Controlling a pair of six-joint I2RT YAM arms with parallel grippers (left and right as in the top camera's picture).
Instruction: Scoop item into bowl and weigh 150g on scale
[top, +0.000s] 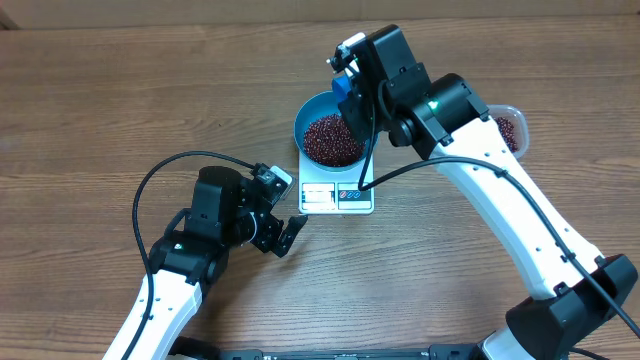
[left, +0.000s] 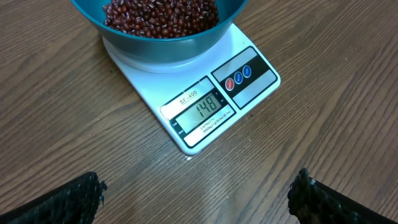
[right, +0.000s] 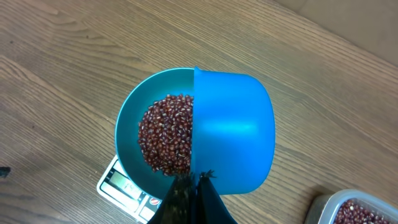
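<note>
The display nearly shows the target weight. The scoop (right: 233, 140) swings back and down in my right gripper next, for release on the tabletop on the tub's near side.
The blue bowl (top: 304, 118) stands on the white scale (top: 337, 198) and holds a heap of dark red-brown beans (top: 330, 140). In the left wrist view the scale (left: 249, 56) has a display that reads 148, with the bowl (left: 161, 48) and beans (left: 161, 15) above it. My right gripper (right: 198, 180) is shut on the handle of a blue scoop (right: 233, 140), which is tipped over the right half of the bowl (right: 127, 130), its underside toward the camera. My left gripper (top: 285, 235) rests open in front of the scale, its fingers (left: 68, 202) wide apart with nothing between them.
A clear tub (top: 510, 128) with more beans stands to the right of the bowl, partly behind the right arm; its corner (right: 357, 208) shows in the right wrist view. The wooden table (top: 100, 100) stretches out to the left.
</note>
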